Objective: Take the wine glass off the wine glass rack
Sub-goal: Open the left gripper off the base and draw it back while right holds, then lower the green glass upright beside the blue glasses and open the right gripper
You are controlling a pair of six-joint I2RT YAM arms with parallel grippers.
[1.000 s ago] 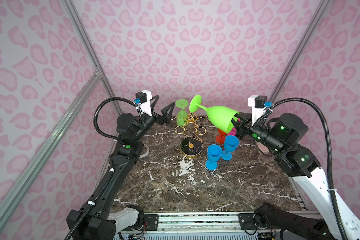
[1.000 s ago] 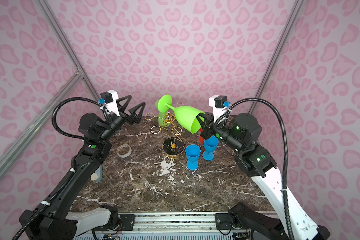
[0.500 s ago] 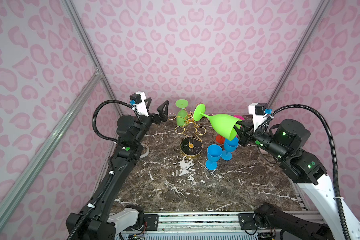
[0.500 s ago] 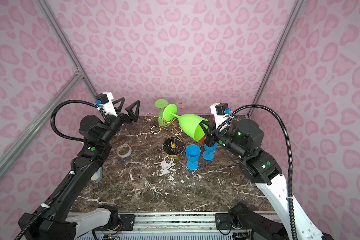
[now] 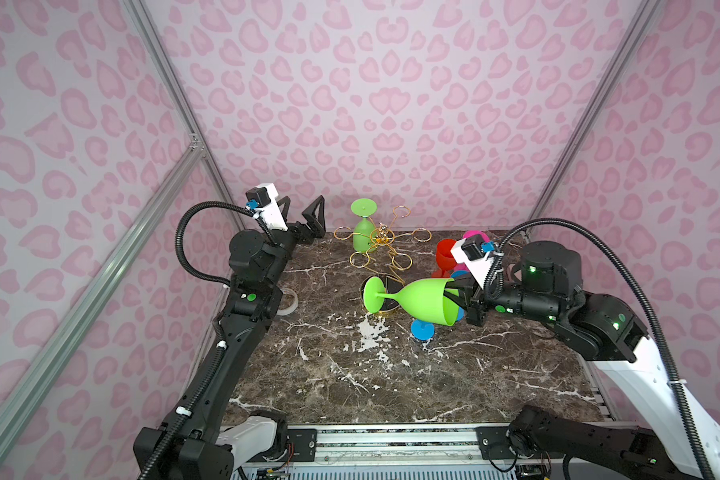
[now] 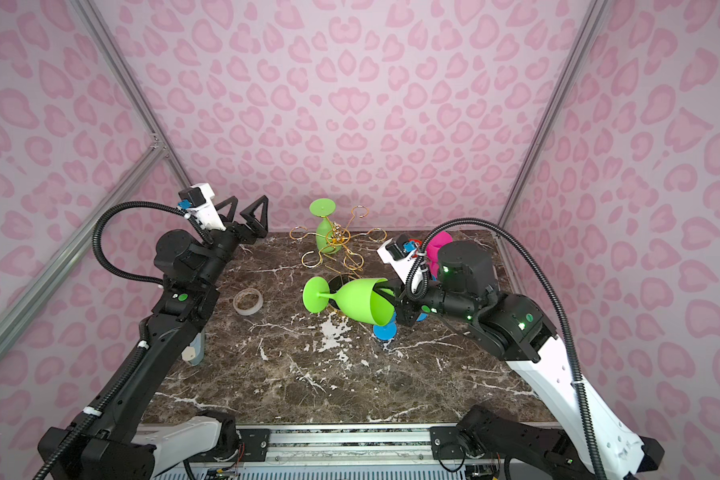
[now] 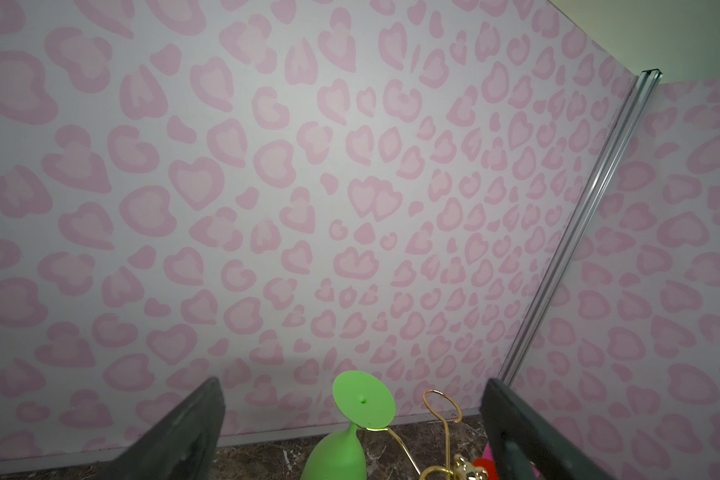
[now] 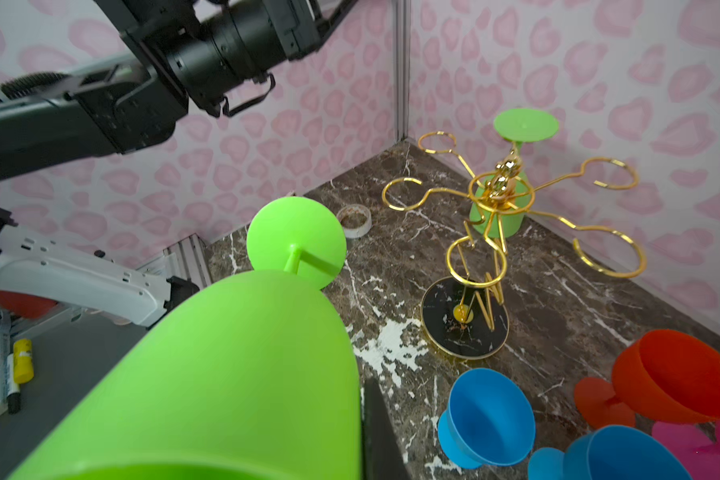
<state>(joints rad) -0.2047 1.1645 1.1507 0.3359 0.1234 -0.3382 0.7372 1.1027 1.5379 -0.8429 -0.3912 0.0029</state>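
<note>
I should next tilt my right gripper down, lower the glass foot-first to the tabletop point(image 5: 392, 340) point(image 8: 413, 400) below it, beside the nearest blue glass, and then release it.
My right gripper point(image 5: 454, 297) point(image 6: 393, 300) is shut on the rim of a lime green wine glass point(image 5: 416, 301) point(image 6: 358, 301) point(image 8: 225, 374). The glass lies sideways in the air, foot pointing left, in front of the wine glass rack point(image 5: 381, 243) point(image 6: 335, 245) point(image 8: 499, 195) and over its black base point(image 8: 464, 324). One dark finger point(image 8: 375, 436) shows against the outside of the bowl. A second green glass point(image 5: 364, 237) point(image 6: 325, 239) point(image 7: 341, 453) hangs upside down on a far arm of the rack. My left gripper point(image 5: 302, 205) point(image 6: 244, 208) stands open left of the rack, its fingers point(image 7: 192, 428) wide apart and holding nothing.
Blue glasses point(image 5: 422, 328) point(image 8: 487, 415) stand just under and right of the held glass. A red glass point(image 5: 445, 253) point(image 8: 678, 374) and a pink one point(image 6: 439, 243) sit behind them. A tape roll point(image 5: 287, 301) point(image 6: 248, 301) lies near the left arm. Walls close in at the back and sides.
My right gripper has brought the green glass down and toward the front, away from the rack's upper arms. My left gripper has drawn back to the left, still open.
</note>
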